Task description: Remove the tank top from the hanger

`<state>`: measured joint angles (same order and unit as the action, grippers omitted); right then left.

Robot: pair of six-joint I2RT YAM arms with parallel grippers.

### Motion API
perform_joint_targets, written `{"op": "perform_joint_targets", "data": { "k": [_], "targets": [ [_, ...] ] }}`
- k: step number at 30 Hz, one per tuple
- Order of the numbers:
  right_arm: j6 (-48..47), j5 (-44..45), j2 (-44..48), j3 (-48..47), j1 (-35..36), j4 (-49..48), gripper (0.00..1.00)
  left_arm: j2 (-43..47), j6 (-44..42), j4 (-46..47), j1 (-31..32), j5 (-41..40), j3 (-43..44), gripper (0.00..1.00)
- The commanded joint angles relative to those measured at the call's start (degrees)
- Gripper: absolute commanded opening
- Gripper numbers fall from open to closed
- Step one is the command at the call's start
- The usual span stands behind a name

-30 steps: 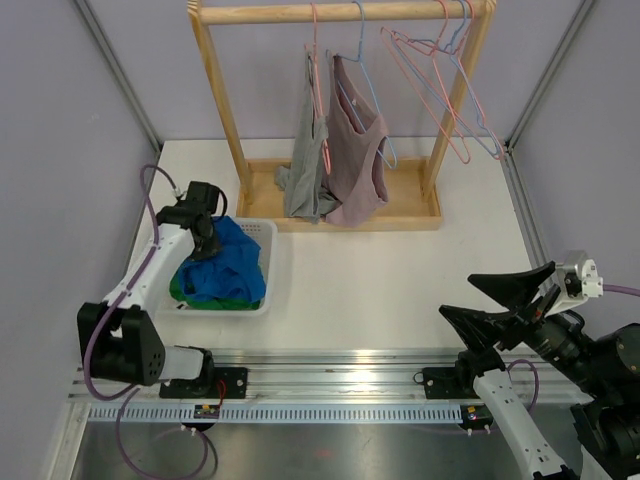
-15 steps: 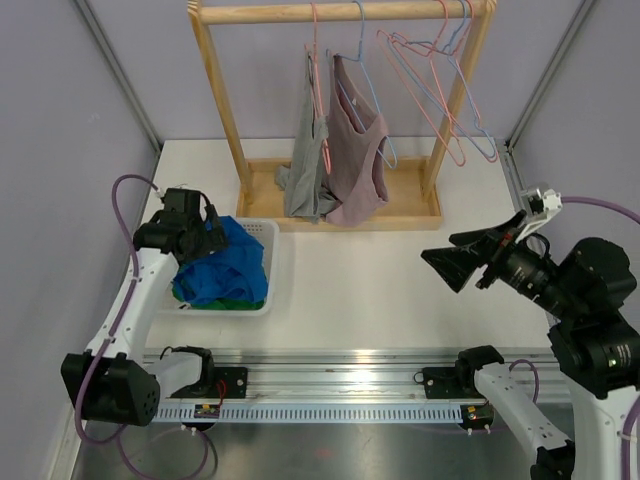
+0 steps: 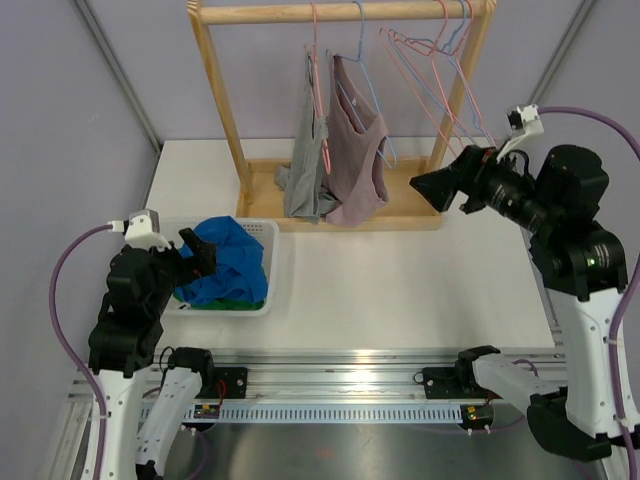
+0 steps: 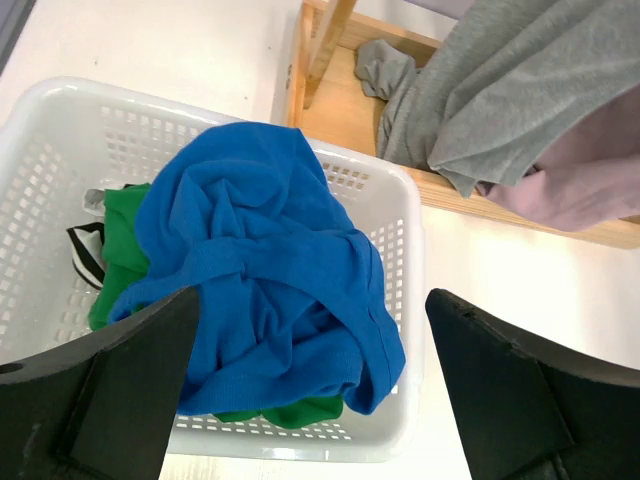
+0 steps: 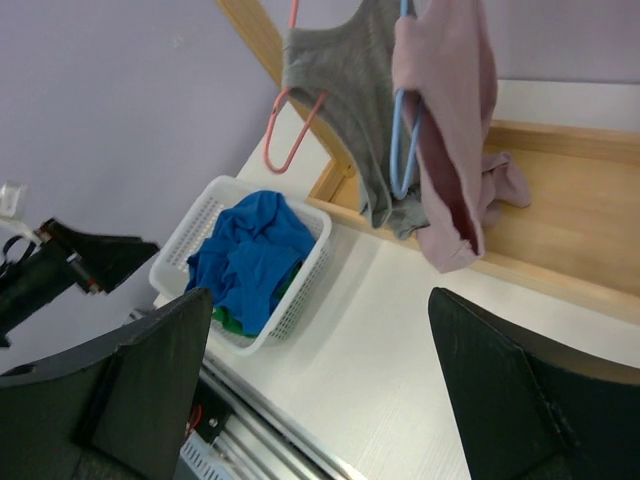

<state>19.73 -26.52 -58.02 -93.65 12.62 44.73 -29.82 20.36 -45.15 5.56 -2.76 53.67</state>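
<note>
I will move my right gripper to the left in the top view next, turning it outward onto the blue hanger's near arm, because that arm sticks out bare from the mauve tank top.
Two tank tops hang on the wooden rack (image 3: 225,110): a grey one (image 3: 308,150) on a pink hanger (image 3: 318,60) and a mauve one (image 3: 355,160) on a blue hanger (image 3: 378,120). The right wrist view shows the grey top (image 5: 345,90) and the mauve top (image 5: 450,110) ahead and above. My right gripper (image 3: 440,187) is raised to the right of them, open and empty, with its jaws (image 5: 318,292) spread wide. My left gripper (image 3: 195,252) hovers open over the white basket (image 3: 272,262). Nothing is between its fingers (image 4: 312,292).
The basket (image 4: 410,250) holds a crumpled blue garment (image 4: 260,260) over a green one (image 4: 115,250). Several empty pink and blue hangers (image 3: 440,90) hang at the rack's right end. The rack's wooden base tray (image 3: 410,200) lies under the tops.
My left gripper opened, left the blue garment in the basket and drew back toward the near edge. My right arm rose and swung up toward the rack.
</note>
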Motion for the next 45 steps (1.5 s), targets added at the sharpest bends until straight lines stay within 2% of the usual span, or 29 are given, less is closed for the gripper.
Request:
{"op": "perform_joint_targets", "data": {
  "k": [1, 6, 10, 12, 16, 22, 33, 37, 40, 42, 44, 45],
  "targets": [
    [-2.8, 5.2, -6.5, -7.1, -0.1, -1.1, 0.94, 3.4, -1.2, 4.1, 0.1, 4.2, -3.0, 0.99],
    [-7.5, 9.8, -17.8, -16.1, 1.9, -0.1, 0.83, 6.4, -0.6, 3.9, 0.2, 1.5, -3.7, 0.99],
    [-11.7, 20.9, -26.2, -27.3, 7.1, 3.1, 0.78, 6.2, -0.2, 4.0, 0.2, 1.8, -4.2, 0.99],
    [-14.1, 24.0, -31.2, -33.1, 10.7, 5.4, 0.76, 6.3, -0.1, 4.1, 0.6, 2.0, -4.3, 0.99],
    [-16.5, 30.8, -39.5, -42.7, 13.1, 7.9, 0.69, 5.8, -0.1, 4.0, 1.9, 1.7, -4.4, 0.99],
    [-19.2, 32.8, -48.3, -52.5, 13.9, 8.5, 0.62, 5.0, 0.2, 3.6, 5.5, 0.7, -4.2, 0.99],
    [-21.4, 32.8, -54.0, -58.1, 14.4, 5.4, 0.43, 3.3, 0.2, 3.5, 9.5, 1.4, -4.4, 0.99],
    [-21.0, 31.5, -54.9, -57.9, 14.7, 5.4, 0.26, 3.1, 0.2, 3.4, 10.4, 1.3, -4.4, 0.99],
    [-20.6, 30.7, -54.9, -57.3, 14.8, 5.1, 0.25, 3.1, 0.3, 3.3, 11.1, 0.7, -4.3, 0.99],
    [-20.5, 30.7, -54.6, -56.9, 15.0, 4.5, 0.11, 3.2, 0.3, 3.2, 11.4, 0.4, -4.3, 0.99],
    [-20.5, 31.4, -54.5, -57.2, 15.2, 4.1, 0.06, 3.0, 0.5, 3.0, 11.5, 0.0, -4.2, 0.99],
    [-20.4, 31.5, -54.1, -57.3, 15.3, 4.0, 0.0, 3.0, 0.5, 3.1, 11.6, -0.1, -4.2, 0.99]
  ]
}}
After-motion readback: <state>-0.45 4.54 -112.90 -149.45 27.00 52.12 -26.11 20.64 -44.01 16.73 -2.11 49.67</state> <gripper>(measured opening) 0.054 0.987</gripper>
